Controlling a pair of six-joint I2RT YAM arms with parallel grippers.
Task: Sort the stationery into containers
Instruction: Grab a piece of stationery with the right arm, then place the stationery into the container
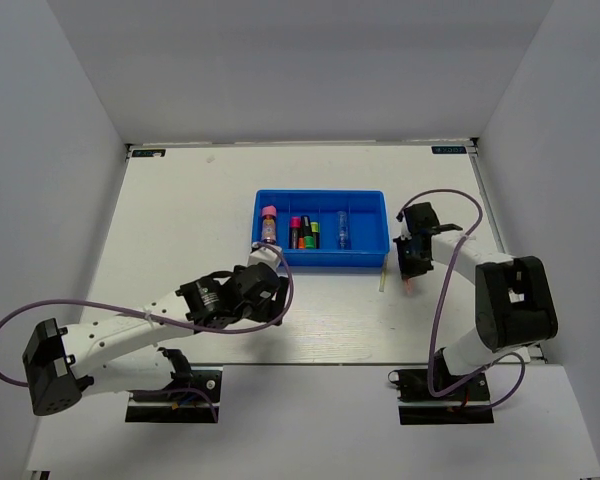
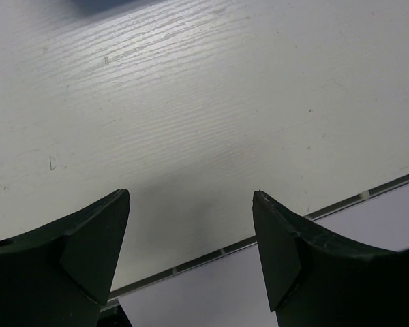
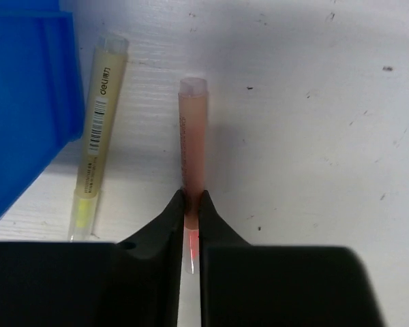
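I need to raise my right gripper next, move it outward and to the left in the top view, and release the thin pink stick over the tray's end section [image 1: 366,224], which is empty.
The bright-blue tray [image 1: 320,262] sits mid-table, with a pink-capped glue stick [image 1: 268,222] in its left compartment, several highlighters [image 1: 304,232] in the middle and a clear pen [image 1: 342,228] on the right. My right gripper [image 3: 193,199] is shut on the thin pink stick [image 3: 193,136], which lies on the table right of the tray; in the top view the gripper [image 1: 410,268] is over it. The pale-yellow stick [image 3: 99,122] lies beside it, against the tray's outer wall [image 3: 27,102]; it also shows in the top view [image 1: 382,278]. My left gripper [image 2: 191,197] is open and empty over bare table, near the tray's front-left corner [image 1: 263,262].
The table's near edge strip [image 2: 273,235] runs just behind my left fingertips. White walls enclose the table on three sides. Purple cables loop from both arms.
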